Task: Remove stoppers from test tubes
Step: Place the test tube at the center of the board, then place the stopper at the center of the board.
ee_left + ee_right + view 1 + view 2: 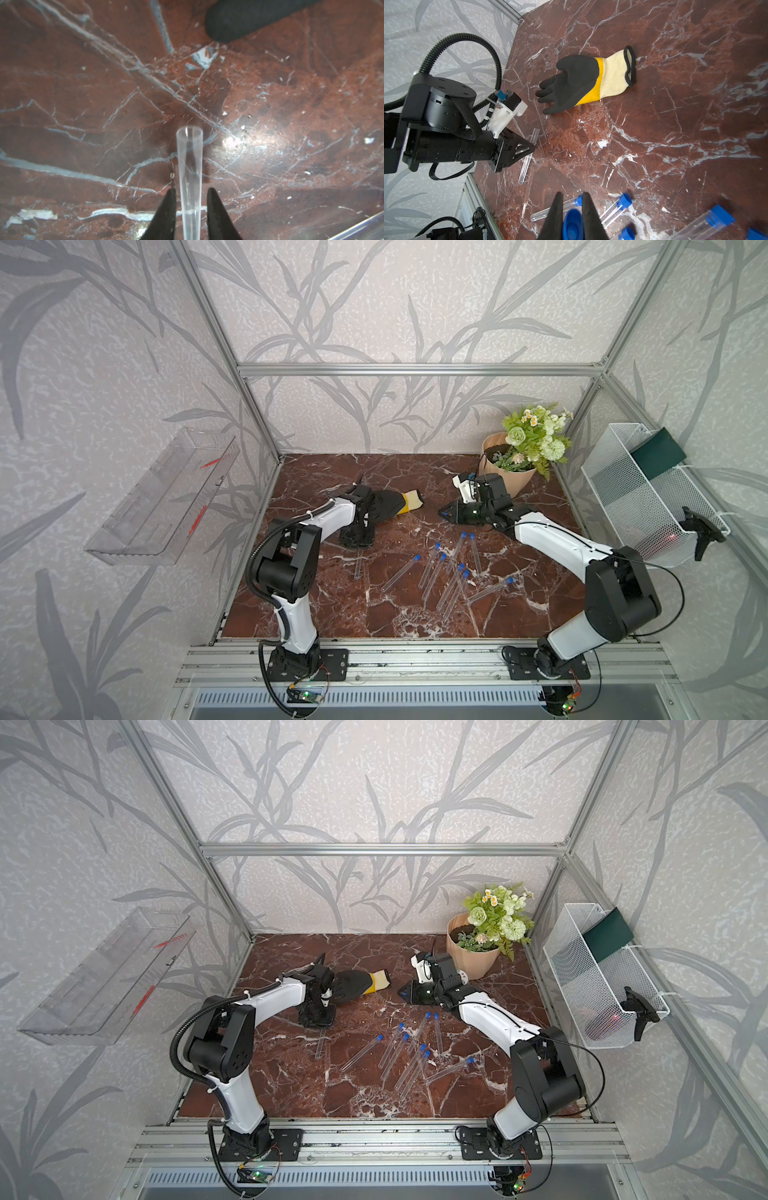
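My right gripper will next move the stopper toward the mesh basket and down over the bare marble beside the capped tubes, where there's room to release it.
An uncapped clear test tube (189, 158) lies on the marble table (332, 605), between the fingers of my left gripper (191, 190). That gripper is open, with a narrow gap on each side of the tube, and sits low over it in a top view (356, 546). My right gripper (572, 194) is shut on a loose blue stopper (572, 222), held above the table right of the glove (395, 506). Several test tubes (432, 572) with blue stoppers (417, 557) lie in the middle, in both top views.
A flower pot (511, 472) stands at the back right, behind my right gripper. A white mesh basket (648, 497) hangs on the right frame and a clear plastic tray (162, 497) on the left wall.
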Robot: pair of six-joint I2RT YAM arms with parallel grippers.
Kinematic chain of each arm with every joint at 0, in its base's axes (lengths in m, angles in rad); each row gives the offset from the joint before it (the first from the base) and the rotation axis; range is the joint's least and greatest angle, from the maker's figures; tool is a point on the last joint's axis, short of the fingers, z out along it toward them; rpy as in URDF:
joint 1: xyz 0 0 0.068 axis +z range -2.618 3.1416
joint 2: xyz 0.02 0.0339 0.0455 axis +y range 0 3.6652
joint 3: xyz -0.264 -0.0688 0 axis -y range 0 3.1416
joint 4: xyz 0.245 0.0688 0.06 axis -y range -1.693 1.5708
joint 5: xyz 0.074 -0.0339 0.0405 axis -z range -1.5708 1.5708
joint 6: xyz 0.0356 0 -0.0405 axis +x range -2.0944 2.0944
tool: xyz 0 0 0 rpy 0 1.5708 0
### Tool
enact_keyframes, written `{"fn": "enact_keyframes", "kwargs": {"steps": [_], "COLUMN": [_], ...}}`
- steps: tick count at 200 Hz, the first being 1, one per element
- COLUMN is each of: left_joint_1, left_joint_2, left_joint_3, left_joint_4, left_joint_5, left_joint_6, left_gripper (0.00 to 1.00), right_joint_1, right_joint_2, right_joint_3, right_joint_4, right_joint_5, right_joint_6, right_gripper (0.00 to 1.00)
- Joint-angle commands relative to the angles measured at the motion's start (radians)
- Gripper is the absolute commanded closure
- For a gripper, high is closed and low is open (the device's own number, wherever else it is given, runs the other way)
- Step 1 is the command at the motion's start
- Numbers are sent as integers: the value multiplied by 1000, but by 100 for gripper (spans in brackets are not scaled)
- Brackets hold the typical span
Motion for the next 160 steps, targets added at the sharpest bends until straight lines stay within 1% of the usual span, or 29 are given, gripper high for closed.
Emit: {"fn": "enact_keyframes", "kwargs": {"steps": [1, 25, 61, 91, 115, 140, 160], "left_joint_1": [2, 2, 2, 2, -5, -33, -64], "left_joint_2": [3, -7, -46, -71, -108, -155, -193], "left_joint_3": [-8, 2, 28, 44, 28, -4, -16], "left_joint_4": [-12, -27, -65, -92, -71, -21, 7], "left_joint_5": [7, 8, 12, 11, 11, 13, 14], "left_joint_6": [-3, -4, -1, 0, 11, 43, 62], "left_gripper": [70, 64, 52, 44, 39, 28, 26], "right_joint_1": [-4, -18, -54, -115, -162, -207, -239], "right_joint_2": [-45, -62, -82, -82, -64, -37, -9], "right_joint_3": [39, 46, 79, 96, 97, 76, 61], "right_joint_4": [-49, -99, -277, -444, -550, -588, -596], "right_joint_5": [21, 32, 80, 140, 202, 253, 281], "right_joint_6": [-30, -49, -114, -144, -171, -189, -192], "right_gripper": [100, 100, 100, 100, 100, 100, 100]}}
